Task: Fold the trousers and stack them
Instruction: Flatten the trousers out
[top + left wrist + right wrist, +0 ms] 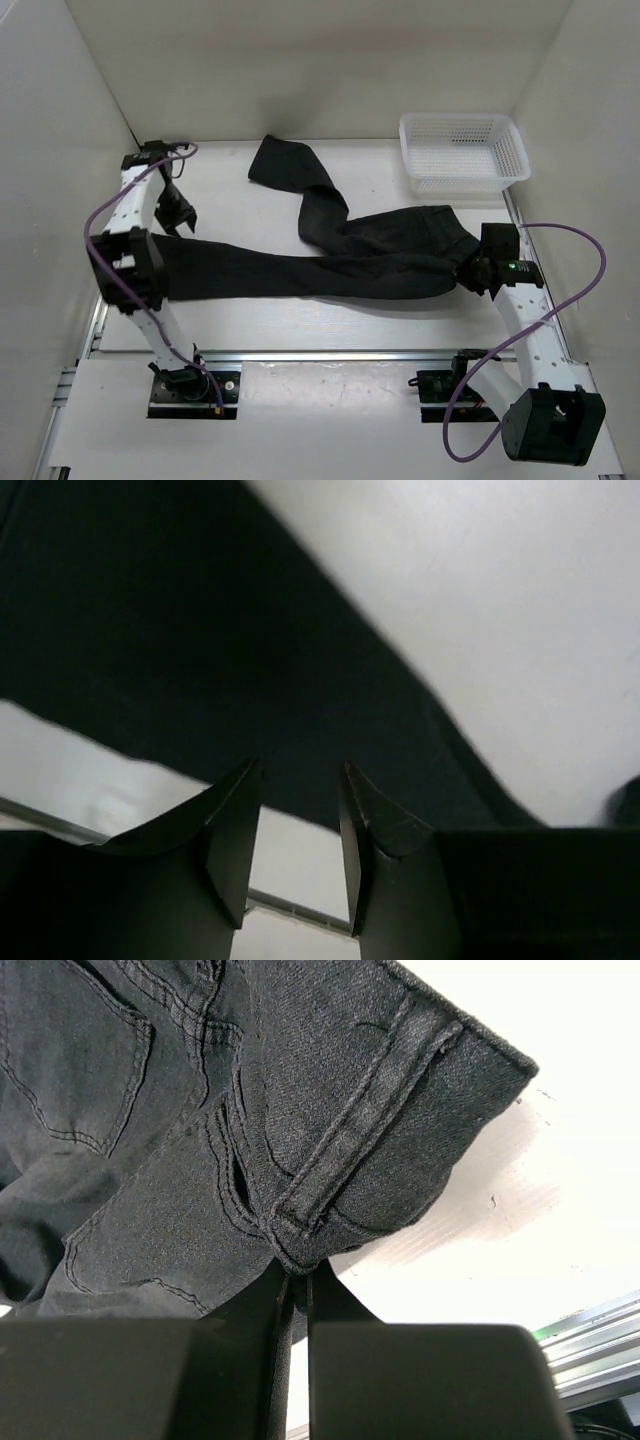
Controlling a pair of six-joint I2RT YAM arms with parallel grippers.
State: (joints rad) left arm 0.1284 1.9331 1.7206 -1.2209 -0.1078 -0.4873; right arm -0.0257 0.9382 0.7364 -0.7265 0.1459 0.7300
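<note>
The waist of the trousers is still bunched, so my right gripper will next move back toward the metal bar and let go of the waistband end on the bare tabletop there.
The black trousers (340, 255) lie spread across the table. One leg runs left toward my left arm, the other runs up to the back (285, 165). My right gripper (472, 272) is shut on the waistband edge at the right end. In the right wrist view the waistband with a belt loop (330, 1175) is pinched between the closed fingers (297, 1272). My left gripper (186, 232) is at the left leg's end. In the left wrist view its fingers (300, 780) stand apart with table showing between them, and the black cloth (200, 660) lies just beyond the tips.
A white mesh basket (463, 151) stands at the back right. White walls close in the table at the left, back and right. A metal rail (330, 353) runs along the table's near edge.
</note>
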